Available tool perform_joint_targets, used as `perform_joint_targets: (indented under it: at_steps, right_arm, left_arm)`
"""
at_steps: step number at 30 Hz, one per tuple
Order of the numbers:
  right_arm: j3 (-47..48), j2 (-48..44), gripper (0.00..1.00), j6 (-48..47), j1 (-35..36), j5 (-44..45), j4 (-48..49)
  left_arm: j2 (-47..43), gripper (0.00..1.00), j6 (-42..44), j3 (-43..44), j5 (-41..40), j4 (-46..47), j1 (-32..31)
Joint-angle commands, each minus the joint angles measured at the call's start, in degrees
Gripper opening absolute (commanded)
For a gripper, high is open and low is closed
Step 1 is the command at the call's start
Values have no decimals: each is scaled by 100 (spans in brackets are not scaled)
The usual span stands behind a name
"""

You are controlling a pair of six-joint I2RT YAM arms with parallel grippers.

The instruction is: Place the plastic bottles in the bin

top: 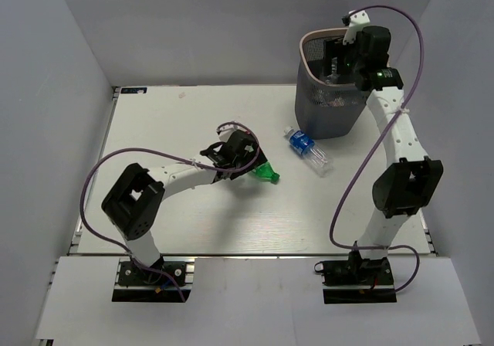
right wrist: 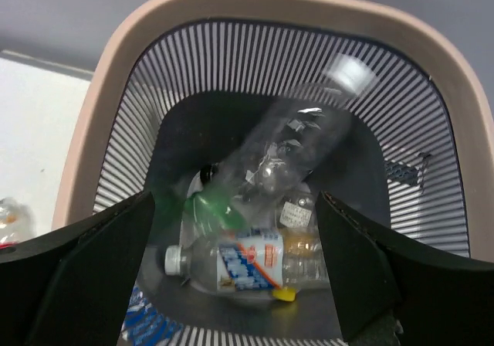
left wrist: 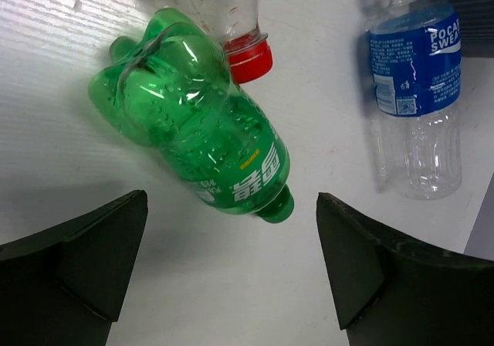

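Observation:
Only the cap end of the green bottle is near my left gripper's open fingers. My left gripper needs to move down over the bottle next, so that its fingers come to both sides of the labelled part.
My right gripper hangs open over the bin, a dark mesh basket with a beige rim. A clear bottle with a green band shows blurred in mid-air inside the bin, free of the fingers. Other bottles lie on the bin's floor, one with a blue and orange label. My left gripper is open just above the table, its fingers apart from the cap end of a green bottle. A clear red-capped bottle touches the green one. A blue-labelled bottle lies to the right.
In the top view the bin stands at the table's back right, with the right gripper above it. The blue-labelled bottle lies just in front of the bin. The green bottle lies mid-table by the left gripper.

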Motion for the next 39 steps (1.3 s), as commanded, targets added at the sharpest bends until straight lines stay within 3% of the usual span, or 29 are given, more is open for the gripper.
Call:
perform_joint_targets:
  at_steps: [1,12,15,18,21,23,25,26,28,29,32,36,39]
  right_arm:
    - [-135,-725,90,148,-122,-733,344]
    - [-2752,-2675,90,272,-219,-1553,627]
    - [-3166,-2957,90,254,-263,-1702,698]
    - [-3544,-3274,88,-34,-298,-2185,506]
    - [-3923,-3547,75,-413,-333,-3001,277]
    - [-4371,-3846,59,-677,-386,-3344,188]
    - [-4904,-4143,48,-905,-368,-3468,48]
    - [-5022,-4232,48,-967,-377,-3452,30]
    - [-5563,-4347,55,-1099,-360,-3338,-23]
    - [-5689,-4399,74,-1117,-368,-3059,-23]
    - [-6286,-4391,87,-1423,-360,-2663,117]
    - [-6754,-4295,90,-1793,-316,-2486,451]
    - [-6895,-4084,90,-1846,-316,-2161,627]
  left_arm:
    - [77,100,-42,348,-227,-233,-29]
    - [1219,100,-42,1289,-562,-805,-29]
    - [1473,95,-42,1412,-562,-753,-29]
    - [1545,81,-42,1491,-448,-823,-29]
    - [1300,60,-42,1185,-378,-823,-29]
    - [862,48,80,947,-325,-761,-29]
    - [492,41,143,596,-272,-761,-81]
    - [64,38,212,359,-185,-761,-142]
    - [-404,34,362,156,-122,-814,-195]
    - [-641,31,458,42,-122,-814,-196]
    - [-1433,28,774,93,-184,-657,-301]
    - [-1646,27,1739,803,-271,-77,-301]
    - [-1295,27,2311,1603,-324,634,-240]
